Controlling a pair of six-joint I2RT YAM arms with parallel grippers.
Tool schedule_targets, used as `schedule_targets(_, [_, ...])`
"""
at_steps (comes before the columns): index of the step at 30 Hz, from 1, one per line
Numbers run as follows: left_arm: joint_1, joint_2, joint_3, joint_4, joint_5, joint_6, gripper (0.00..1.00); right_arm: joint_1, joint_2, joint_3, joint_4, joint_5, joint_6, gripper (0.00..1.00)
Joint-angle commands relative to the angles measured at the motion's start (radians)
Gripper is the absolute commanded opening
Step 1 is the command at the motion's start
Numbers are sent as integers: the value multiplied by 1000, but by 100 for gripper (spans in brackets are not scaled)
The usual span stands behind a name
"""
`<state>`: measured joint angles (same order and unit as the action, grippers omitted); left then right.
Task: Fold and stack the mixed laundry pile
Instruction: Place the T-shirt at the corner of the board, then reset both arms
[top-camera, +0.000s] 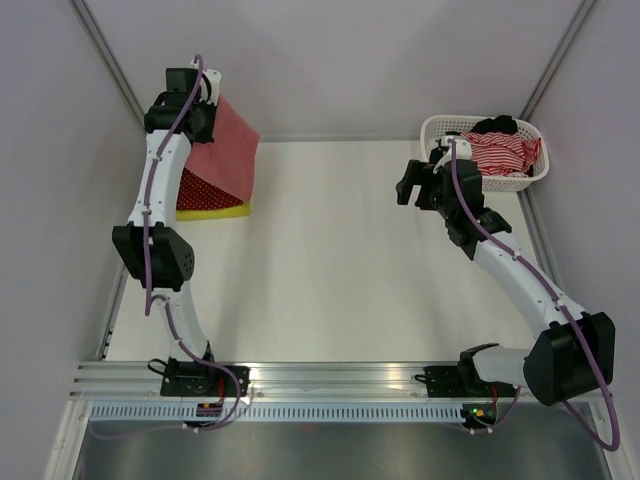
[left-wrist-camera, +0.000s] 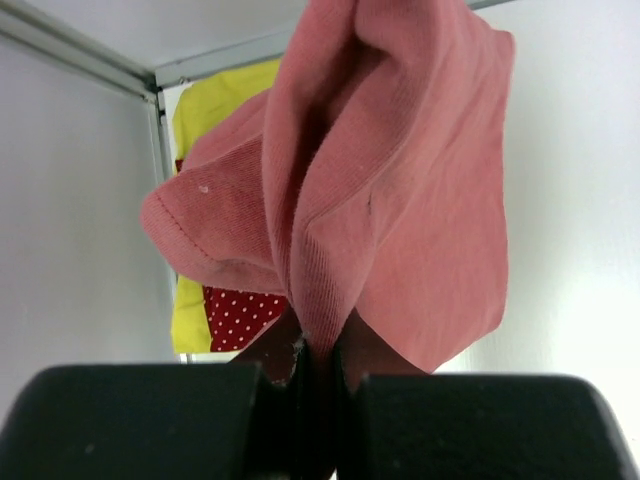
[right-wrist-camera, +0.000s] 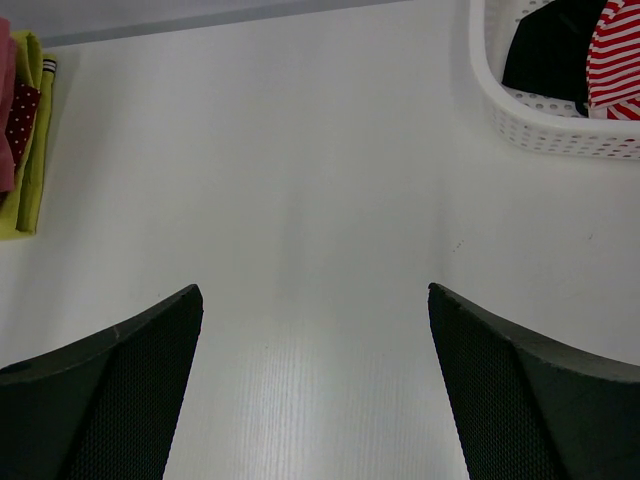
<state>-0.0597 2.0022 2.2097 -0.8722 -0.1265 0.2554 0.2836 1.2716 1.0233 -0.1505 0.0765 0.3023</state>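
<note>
The pink shirt is still at an angle above the folded stack, so my left gripper should lower and shift toward the side to get it onto the dotted cloth.
My left gripper (top-camera: 207, 97) is shut on a salmon-pink polo shirt (top-camera: 226, 150) and holds it up at the far left; the shirt hangs from the pinch in the left wrist view (left-wrist-camera: 380, 190). Under it lie a folded yellow-green garment (top-camera: 215, 209) and a dark red white-dotted cloth (top-camera: 197, 190), also in the left wrist view (left-wrist-camera: 240, 315). My right gripper (top-camera: 410, 187) is open and empty above bare table, left of the basket. A red-white striped piece (top-camera: 500, 152) and a black piece (top-camera: 497, 126) lie in the basket.
A white perforated plastic basket (top-camera: 437, 130) stands at the far right corner; its wall shows in the right wrist view (right-wrist-camera: 560, 125). Grey walls with metal rails close the back and sides. The folded stack shows at the left edge of the right wrist view (right-wrist-camera: 25, 150).
</note>
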Motion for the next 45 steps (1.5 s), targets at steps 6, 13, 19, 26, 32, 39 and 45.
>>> schedule_targets(6, [115,84,51,2,30,-1,2,-4,-9,14,-1,29,-6,98])
schedule_targets(13, [185,217,47,136,-89,8,2,-4,25,15,-6,32,-9,98])
schedule_targets(19, [216,311,77,187,-159,-39,46,-3,51,26,-37,32,-3,98])
schedule_targets(26, [238,177,82,176,-292,-224,100,-4,19,11,-69,57,41,98])
schedule_targets(32, [291,-138,-152,144,31,-600,100,-4,-90,-64,-118,89,86,98])
schedule_targets(39, [183,-665,-991,321,130,-855,100,-3,-329,-245,-101,100,158,98])
schedule_targets(45, [26,-1112,-1476,490,149,-895,100,-3,-518,-431,-80,111,187,98])
